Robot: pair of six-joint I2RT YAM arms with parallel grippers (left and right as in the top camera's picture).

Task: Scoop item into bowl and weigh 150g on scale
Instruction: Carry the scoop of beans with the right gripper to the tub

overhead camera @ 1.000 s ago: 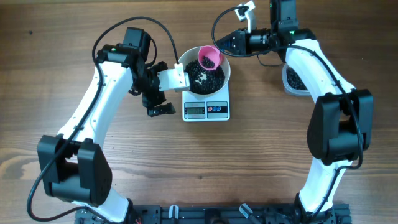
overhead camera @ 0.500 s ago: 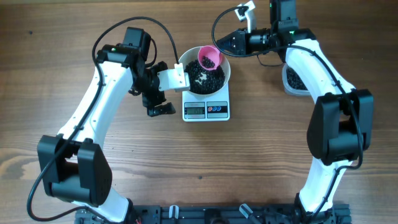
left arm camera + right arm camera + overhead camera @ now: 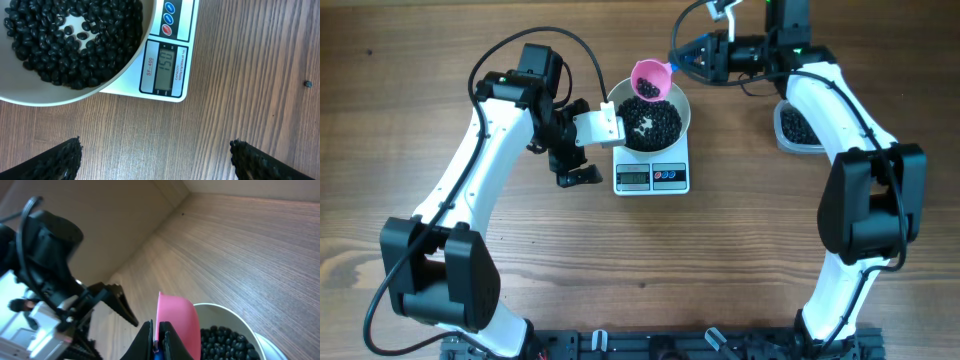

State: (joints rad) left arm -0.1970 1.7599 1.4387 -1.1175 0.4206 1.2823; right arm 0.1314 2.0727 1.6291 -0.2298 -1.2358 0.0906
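The clear tub is to the right of my right gripper in the overhead view. The weight is reached, so I will move my right gripper there, lower it onto the tub's beans and let go.
The white bowl stands on the white scale, holding a heap of black beans. A pink scoop with a few beans in it hangs over the bowl's back rim, and my right gripper is shut on its handle. From the right wrist, the scoop shows edge-on between the jaws of that gripper, above the bowl. My left gripper stands open left of the scale. In the left wrist view it is empty over bare wood, and the scale's display reads 150.
A clear tub with more beans sits at the right, under the right arm. One stray bean lies on the wood near the scale. The left arm's wrist is close to the bowl's left side.
The right gripper has drawn the pink scoop up and back, from over the beans toward the bowl's far rim. The left arm has not moved.
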